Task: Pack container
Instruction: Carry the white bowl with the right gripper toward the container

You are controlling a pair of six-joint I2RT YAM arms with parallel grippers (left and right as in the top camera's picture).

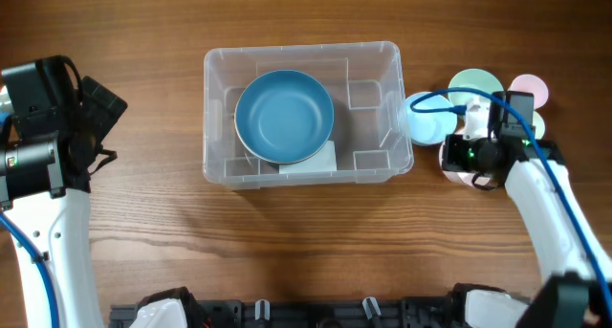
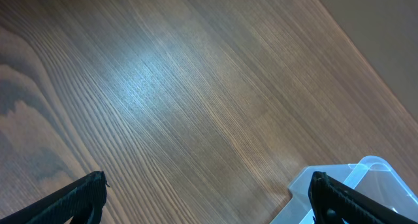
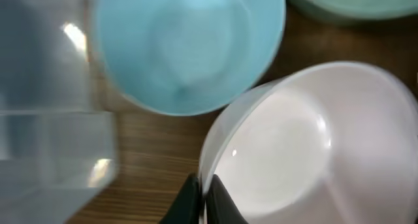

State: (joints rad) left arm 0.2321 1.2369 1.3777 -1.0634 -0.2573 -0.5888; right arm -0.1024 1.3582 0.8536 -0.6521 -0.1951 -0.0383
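Observation:
The white bowl needs to go next where the container's bottom [image 1: 355,97] beside the blue bowl is bare. My right gripper should lift over the container's clear side, then lower the bowl and release it there.
The clear rectangular container [image 1: 301,113] sits mid-table with a blue bowl [image 1: 284,116] inside it over a white label. Its corner shows in the left wrist view [image 2: 366,185] and its wall in the right wrist view [image 3: 46,106]. My right gripper [image 3: 202,201] is shut on the rim of a white bowl [image 3: 300,145], just right of the container; in the overhead view the arm covers most of that bowl [image 1: 449,165]. A light blue bowl [image 3: 189,48] lies beside it. My left gripper [image 2: 206,194] is open and empty over bare wood, left of the container.
Right of the container lie the light blue bowl [image 1: 426,118], a mint green bowl [image 1: 475,82] and a pink cup [image 1: 529,87]. A blue cable runs along the right arm [image 1: 535,189]. The left arm [image 1: 43,146] is at the table's left edge.

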